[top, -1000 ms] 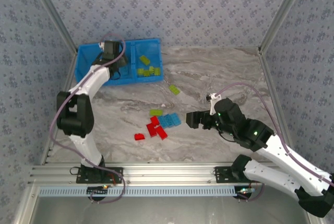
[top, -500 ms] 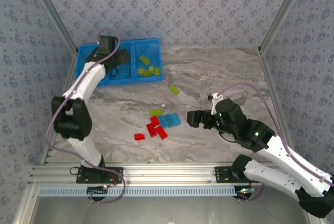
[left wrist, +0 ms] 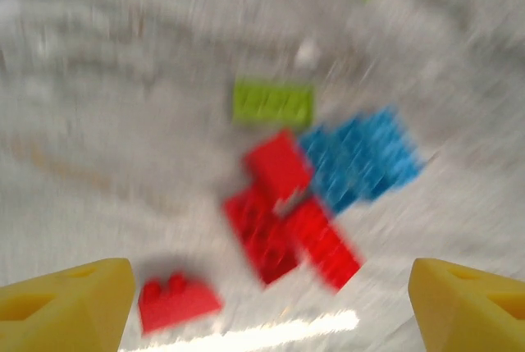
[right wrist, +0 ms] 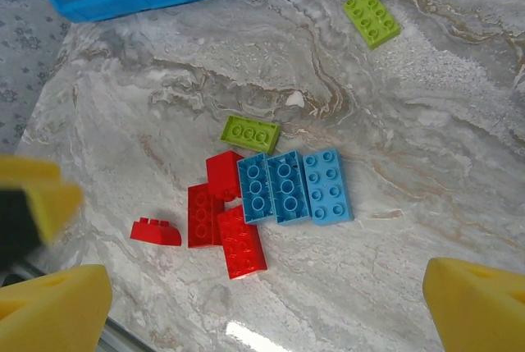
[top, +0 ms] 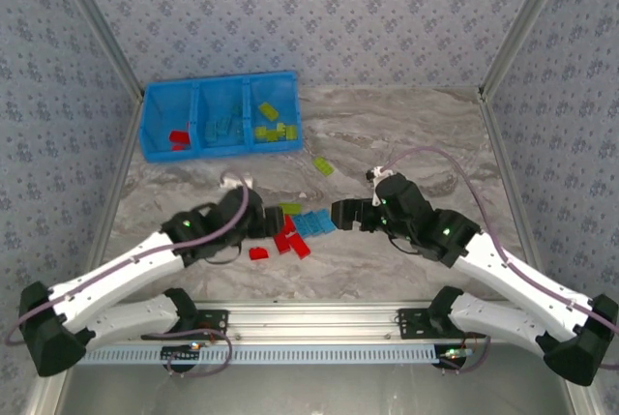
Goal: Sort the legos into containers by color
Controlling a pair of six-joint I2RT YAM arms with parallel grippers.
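The sloped red brick point(top: 258, 252) lies below my left gripper and nearer my base, clear of the pile, so my left gripper will lower and draw back onto it next.
Loose legos lie mid-table: three light blue bricks point(right wrist: 295, 186) side by side, red bricks point(right wrist: 225, 221) touching them, a sloped red one point(right wrist: 156, 231) apart, a lime green one point(right wrist: 250, 133) behind, another green point(right wrist: 372, 16) farther off. My left gripper point(top: 266, 222) hovers open at the pile's left, blurred, with the red bricks point(left wrist: 287, 221) ahead between its yellow fingertips point(left wrist: 66, 303). My right gripper point(top: 343, 214) stands open at the pile's right, nothing between its fingertips point(right wrist: 476, 303). The containers point(top: 145, 134) hold a red lego point(top: 179, 137) left, blue legos point(top: 222, 130) middle, green legos point(top: 271, 125) right.
The blue bin sits at the far left corner against the patterned wall. The two grippers face each other closely across the pile. Marble table stretches open to the right and behind the pile. An aluminium rail point(top: 319, 313) runs along the near edge.
My left arm swung from over the bin down to the pile's left side, its jaws opening wider. My right gripper crept left toward the pile.
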